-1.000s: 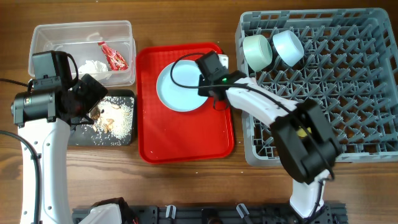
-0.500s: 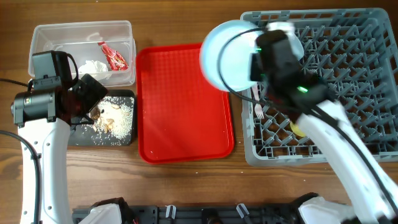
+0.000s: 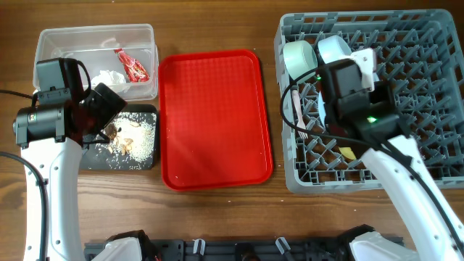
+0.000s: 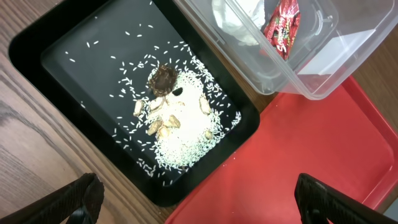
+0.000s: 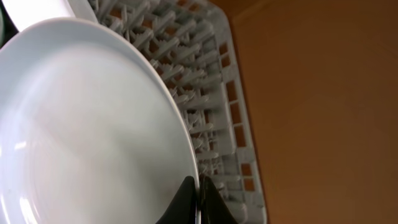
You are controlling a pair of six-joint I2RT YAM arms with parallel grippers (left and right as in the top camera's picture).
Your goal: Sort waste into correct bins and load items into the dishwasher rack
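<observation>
My right gripper should go down next, set the pale blue plate onto the pegs beside the white fork (image 3: pixel 299 116) and let go of the plate's rim, since the plate is already on edge there.
My right gripper (image 3: pixel 332 101) is shut on the rim of the pale blue plate (image 3: pixel 323 110) and holds it on edge among the pegs of the grey dishwasher rack (image 3: pixel 420 51). In the right wrist view the plate (image 5: pixel 87 124) fills the left side, pinched at the gripper (image 5: pixel 199 200). Two pale bowls (image 3: pixel 299 59) lie in the rack's far left corner. A white fork (image 3: pixel 299 116) and the yellow cup (image 3: pixel 348 152) are in the rack. My left gripper (image 4: pixel 202 205) is open and empty above the black tray (image 4: pixel 62 56), which holds the food scraps (image 4: pixel 171 115).
The clear tub (image 3: pixel 98 43) holds the red wrapper (image 3: pixel 132 65) and the white tissue (image 3: pixel 109 76). The flat red serving tray (image 3: pixel 215 116) lies bare between the bins and the rack. The rack (image 5: pixel 211 81) stops short of the table's right edge.
My right gripper lifted the plate off the red tray, carried it right and turned it on edge into the rack. The left arm has not moved.
</observation>
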